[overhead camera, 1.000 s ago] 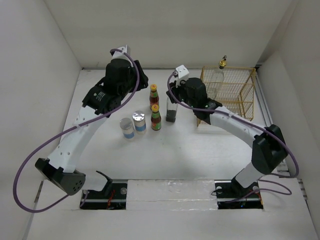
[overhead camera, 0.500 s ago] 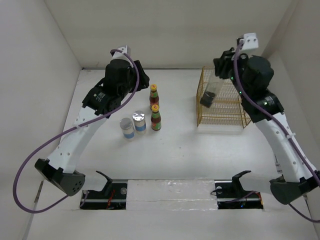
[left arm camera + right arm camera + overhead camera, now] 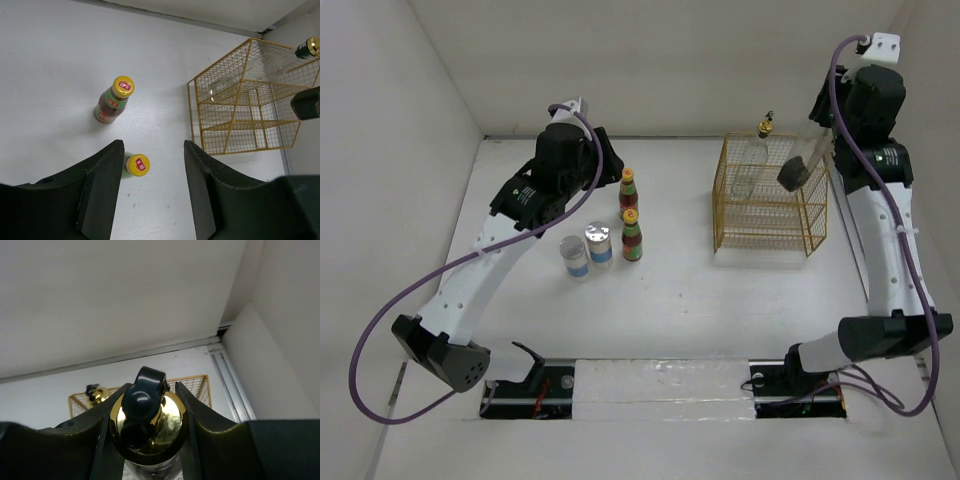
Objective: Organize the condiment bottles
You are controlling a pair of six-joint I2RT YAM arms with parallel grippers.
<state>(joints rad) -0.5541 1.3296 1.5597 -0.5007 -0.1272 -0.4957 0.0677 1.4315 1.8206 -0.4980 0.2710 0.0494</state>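
Next, my right gripper lowers the tilted bottle's dark base into the open basket space beside the second glass bottle and releases the stopper, since that space lies below.
My right gripper (image 3: 823, 135) is shut on the gold-stoppered neck of a tall clear glass bottle (image 3: 794, 171) and holds it tilted in the air over the right part of the gold wire basket (image 3: 770, 215). Its stopper (image 3: 145, 415) sits between my fingers in the right wrist view. The second glass bottle (image 3: 757, 150) stands in the basket's back left. Two small sauce bottles (image 3: 628, 192) (image 3: 632, 236) and two silver-lidded jars (image 3: 599, 243) (image 3: 575, 257) stand mid-table. My left gripper (image 3: 152, 200) is open and empty above the sauce bottles (image 3: 115, 97) (image 3: 136, 165).
White walls enclose the table on the left, back and right; the basket (image 3: 240, 100) sits close to the right wall. The held bottle's dark base (image 3: 306, 102) shows in the left wrist view. Both arm bases are at the near edge.
My right gripper lifted the glass bottle from beside the sauce bottles and carried it up and right, over the basket. My left arm shifted only slightly.
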